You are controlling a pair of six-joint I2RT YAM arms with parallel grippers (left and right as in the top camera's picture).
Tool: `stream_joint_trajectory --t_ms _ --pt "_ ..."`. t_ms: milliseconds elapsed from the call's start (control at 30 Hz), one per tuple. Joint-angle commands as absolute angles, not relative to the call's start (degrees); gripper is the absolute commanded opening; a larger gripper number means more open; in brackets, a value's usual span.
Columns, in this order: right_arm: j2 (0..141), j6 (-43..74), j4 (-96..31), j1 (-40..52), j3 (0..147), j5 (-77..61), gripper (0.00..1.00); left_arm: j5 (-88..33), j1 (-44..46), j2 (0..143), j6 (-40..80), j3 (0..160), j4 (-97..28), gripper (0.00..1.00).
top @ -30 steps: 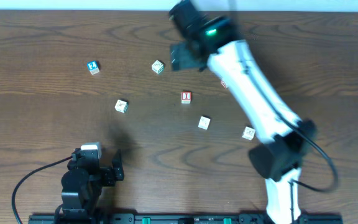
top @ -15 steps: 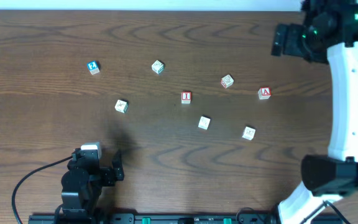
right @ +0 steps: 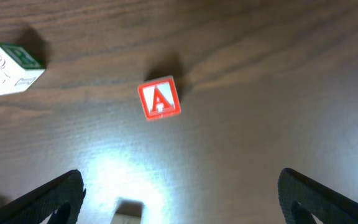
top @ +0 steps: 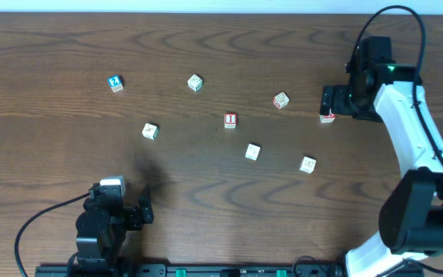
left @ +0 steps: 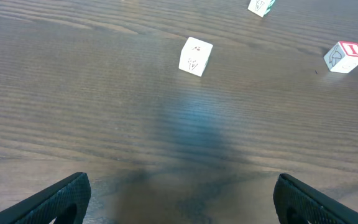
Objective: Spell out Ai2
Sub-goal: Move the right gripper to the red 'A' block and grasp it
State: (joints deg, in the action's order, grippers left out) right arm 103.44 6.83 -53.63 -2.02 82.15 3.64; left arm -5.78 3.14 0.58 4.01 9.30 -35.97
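Observation:
The right gripper is still high above the table and needs to come down until one finger is on each side of the red A cube, before it grabs the cube.
The red "A" cube point(top: 328, 118) lies at the right, partly under my right gripper point(top: 335, 101). In the right wrist view the "A" cube point(right: 159, 98) sits on the table ahead of my right gripper point(right: 182, 208), whose fingers are wide apart and empty. The red "I" cube point(top: 230, 119) lies mid-table and shows at the right edge of the left wrist view point(left: 345, 56). The blue "2" cube point(top: 114, 83) lies far left. My left gripper point(top: 141, 206) rests open and empty at the near left, and shows open in its wrist view point(left: 182, 205).
Pale cubes lie scattered: one point(top: 195, 82) at the far middle, one point(top: 150, 131) left of centre, one point(top: 281, 101) left of the "A", two point(top: 253, 152) point(top: 308, 164) nearer. A pale green-marked cube point(right: 8, 67) lies left of the "A". Another pale cube point(left: 195, 56) faces the left gripper.
My right arm swung from the far middle to the right side, then came down over the "A" cube. The left arm and all cubes stayed still.

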Motion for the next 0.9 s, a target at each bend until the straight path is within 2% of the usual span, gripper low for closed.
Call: stream_joint_trajectory --t_ms 0,133,500,767,867 --pt "106.24 3.31 -52.07 -2.28 81.36 4.38 0.99 -5.76 2.92 0.25 3.38 9.02 -35.99 0.95" --pt "111.04 -2.35 -50.04 -2.17 81.36 0.75 0.94 -5.76 2.92 0.25 3.38 9.02 -35.99 0.95" --pt "118.43 -8.34 -46.57 -2.22 81.36 -0.25 0.94 -5.76 2.92 0.25 3.4 9.02 -35.97 0.95" --pt "118.52 -8.88 -44.34 -2.33 81.36 -0.1 0.79 -5.76 2.92 0.25 3.38 9.02 -35.99 0.95" --pt "118.54 -8.88 -43.72 -2.33 81.36 -0.1 0.68 -5.76 2.92 0.25 3.4 9.02 -35.99 0.95"
